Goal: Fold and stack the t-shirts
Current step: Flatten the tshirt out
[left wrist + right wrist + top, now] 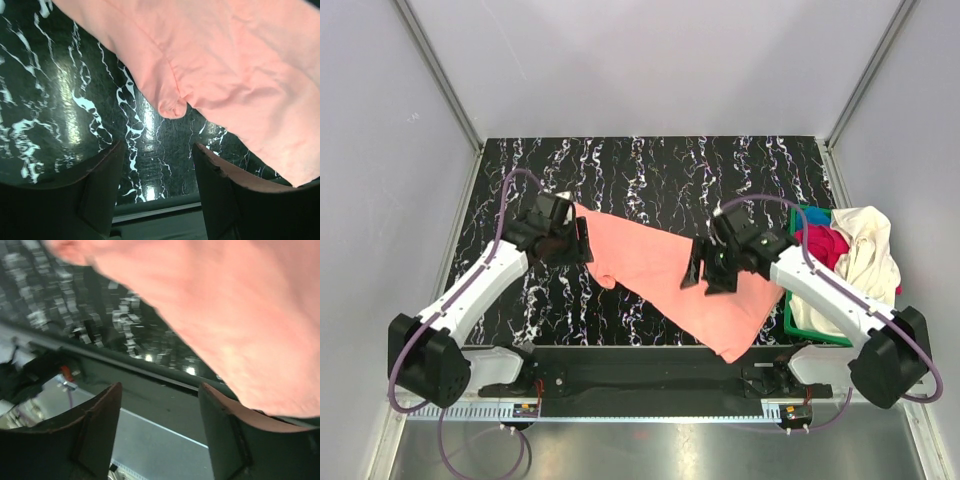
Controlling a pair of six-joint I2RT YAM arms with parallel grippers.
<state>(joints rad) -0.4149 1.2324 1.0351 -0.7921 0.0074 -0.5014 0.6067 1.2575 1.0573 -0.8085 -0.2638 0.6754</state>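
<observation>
My right gripper is open above the shirt's near end, which lies spread below it and to its right in the top view, so I will move it down and back onto that end and close it.
The salmon-pink t-shirt (655,262) lies loosely spread on the black marbled table (650,170), running from upper left to the near right edge. My left gripper (582,240) is open at the shirt's left edge, holding nothing. In the left wrist view the gripper (157,147) is open over bare table, with the shirt (240,60) just beyond the fingertips. My right gripper (705,272) hovers open over the shirt's middle. In the right wrist view the gripper (160,386) is empty, with the shirt (240,315) blurred at the upper right.
A green plastic basket (788,322) stands at the table's right edge, holding a cream-white shirt (868,250) and a magenta shirt (820,246). Grey walls enclose the table at the back and sides. The arm bases sit on the near rail (650,372).
</observation>
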